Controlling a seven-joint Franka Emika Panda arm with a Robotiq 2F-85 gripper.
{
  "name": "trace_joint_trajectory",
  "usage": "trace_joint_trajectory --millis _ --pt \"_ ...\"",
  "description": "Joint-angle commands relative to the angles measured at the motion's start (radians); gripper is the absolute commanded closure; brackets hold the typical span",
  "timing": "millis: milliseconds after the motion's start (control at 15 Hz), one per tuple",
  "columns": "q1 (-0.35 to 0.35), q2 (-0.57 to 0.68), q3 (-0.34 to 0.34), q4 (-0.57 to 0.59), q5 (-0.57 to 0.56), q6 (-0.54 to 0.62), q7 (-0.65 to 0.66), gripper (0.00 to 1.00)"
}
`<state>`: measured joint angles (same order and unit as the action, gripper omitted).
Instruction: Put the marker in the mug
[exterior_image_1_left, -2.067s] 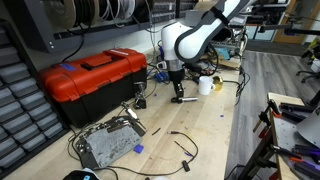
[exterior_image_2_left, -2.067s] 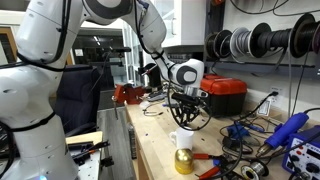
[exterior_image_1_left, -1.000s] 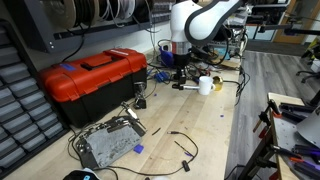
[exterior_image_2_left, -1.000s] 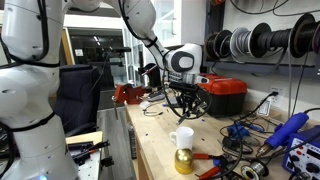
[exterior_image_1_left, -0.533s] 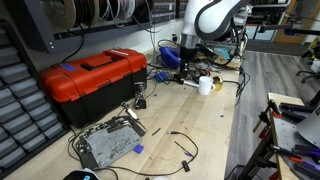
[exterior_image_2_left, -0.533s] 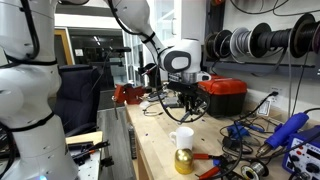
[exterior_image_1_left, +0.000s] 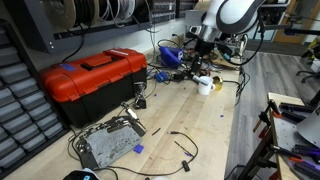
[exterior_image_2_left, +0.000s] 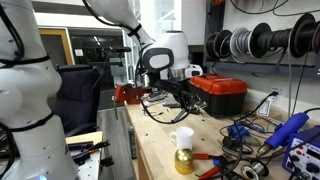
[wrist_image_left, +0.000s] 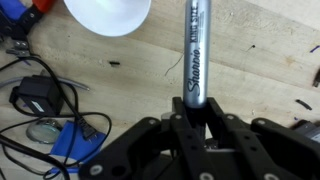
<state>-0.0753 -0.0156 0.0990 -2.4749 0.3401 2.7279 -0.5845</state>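
Note:
The far end of the marker is beside the mug. Next, I will move my gripper to the left in the wrist view, bring the marker over the mug (exterior_image_1_left: 205, 85) and release it.
In the wrist view my gripper (wrist_image_left: 195, 112) is shut on the marker (wrist_image_left: 196, 50), a grey and black Sharpie that sticks out straight from the jaws over the wooden bench. The white mug (wrist_image_left: 107, 14) lies at the top edge, to the left of the marker's far end and apart from it. In both exterior views the gripper (exterior_image_1_left: 194, 72) (exterior_image_2_left: 186, 96) hangs above the bench close to the mug (exterior_image_1_left: 205, 85) (exterior_image_2_left: 182, 138), which stands upright. The marker slants down from the jaws in the exterior views.
A red toolbox (exterior_image_1_left: 95, 78) (exterior_image_2_left: 222, 95) stands on the bench. Black cables (exterior_image_1_left: 178, 145) and a grey metal unit (exterior_image_1_left: 105, 146) lie on the near part. A yellow object (exterior_image_2_left: 183, 161) stands beside the mug. A black adapter (wrist_image_left: 35, 96) and a blue item (wrist_image_left: 82, 140) lie near the gripper.
The arm has lifted from the bench with the marker in its jaws and moved towards the mug. The mug has not moved.

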Motion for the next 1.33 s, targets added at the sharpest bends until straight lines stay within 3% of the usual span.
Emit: trace_joint_trajectory --millis 0,133,200,333,667,1267 --pt "0.048 -0.136 -0.056 -0.122 0.094 0.070 -0.076 0.96" --pt "0.074 -0.162 -0.090 -0.141 0.118 0.098 -0.096 0.96" --pt "0.041 -0.169 -0.062 -0.145 0.135 0.112 -0.112 0.96" --pt "0.039 -0.164 -0.071 -0.139 0.129 0.142 -0.117 0.96" --pt "0.011 -0.106 -0.071 -0.104 0.072 0.201 -0.079 0.96" --pt "0.013 0.006 -0.081 -0.113 0.121 0.395 -0.094 0.96"
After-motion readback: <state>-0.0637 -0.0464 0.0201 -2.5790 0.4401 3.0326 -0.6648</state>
